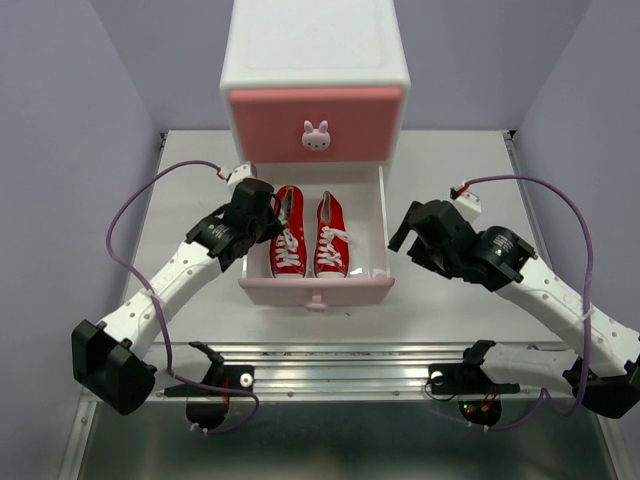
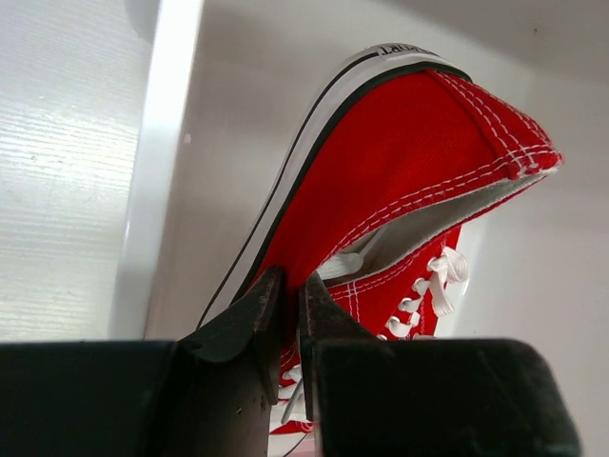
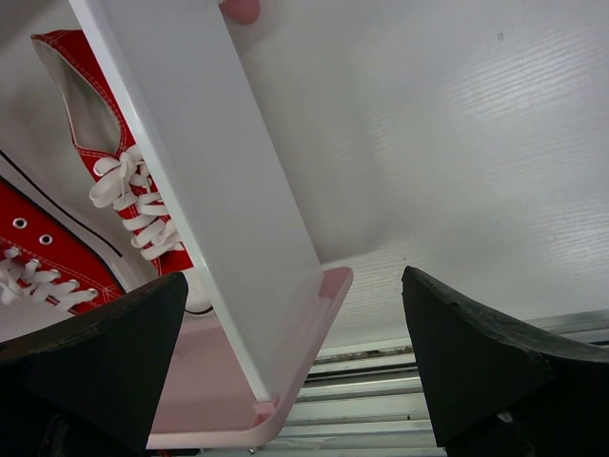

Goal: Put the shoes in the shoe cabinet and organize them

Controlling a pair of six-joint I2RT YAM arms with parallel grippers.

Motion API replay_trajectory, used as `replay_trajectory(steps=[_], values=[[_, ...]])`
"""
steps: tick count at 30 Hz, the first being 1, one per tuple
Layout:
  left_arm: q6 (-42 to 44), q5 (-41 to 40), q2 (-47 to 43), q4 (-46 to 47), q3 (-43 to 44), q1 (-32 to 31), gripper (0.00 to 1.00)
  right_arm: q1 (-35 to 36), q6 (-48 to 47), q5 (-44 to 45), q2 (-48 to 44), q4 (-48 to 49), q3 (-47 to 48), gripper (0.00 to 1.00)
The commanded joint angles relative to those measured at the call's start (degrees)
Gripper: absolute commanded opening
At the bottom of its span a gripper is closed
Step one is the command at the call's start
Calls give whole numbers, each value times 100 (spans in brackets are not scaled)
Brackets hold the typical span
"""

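I need to lower the pinched red shoe into the drawer with my left gripper, beside the other red shoe, before I open the gripper.
The white shoe cabinet [image 1: 315, 60] stands at the back, its darker pink upper drawer shut. Its pale pink lower drawer [image 1: 315, 291] is pulled open. Of the two red shoes, the right one lies in it and the left one [image 1: 288, 240] is held up above the drawer's floor. My left gripper [image 1: 268, 205] is at the heel end of the left red shoe [image 2: 400, 162], jaws [image 2: 290, 286] pinched on its edge. My right gripper [image 1: 402, 232] is open and empty just right of the drawer; its wrist view shows the drawer's side wall [image 3: 219, 209] and a red shoe [image 3: 71, 57]. The green shoes are out of view.
A metal rail [image 1: 340, 360] runs along the table's near edge. Purple cables [image 1: 125, 215] loop beside each arm. Lavender walls close in the table on the left, right and back.
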Motion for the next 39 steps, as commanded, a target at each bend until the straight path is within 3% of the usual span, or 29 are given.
replay_trajectory(steps=[1,18,31,32,36,39], values=[[18,-76,111,595,82,-47,0,-40,267,214,-161,43,-68,100],[-210,-217,954,1105,99,-100,0,-40,197,232,-196,43,-129,100],[-851,-683,1368,508,504,-100,0,-40,215,329,-284,25,-121,100],[-834,-657,1394,490,547,-100,2,-40,206,338,-284,25,-121,100],[-738,-569,1456,411,741,-100,42,-40,215,381,-319,8,-112,100],[-694,-586,1439,393,855,-100,48,-40,232,399,-337,8,-103,100]])
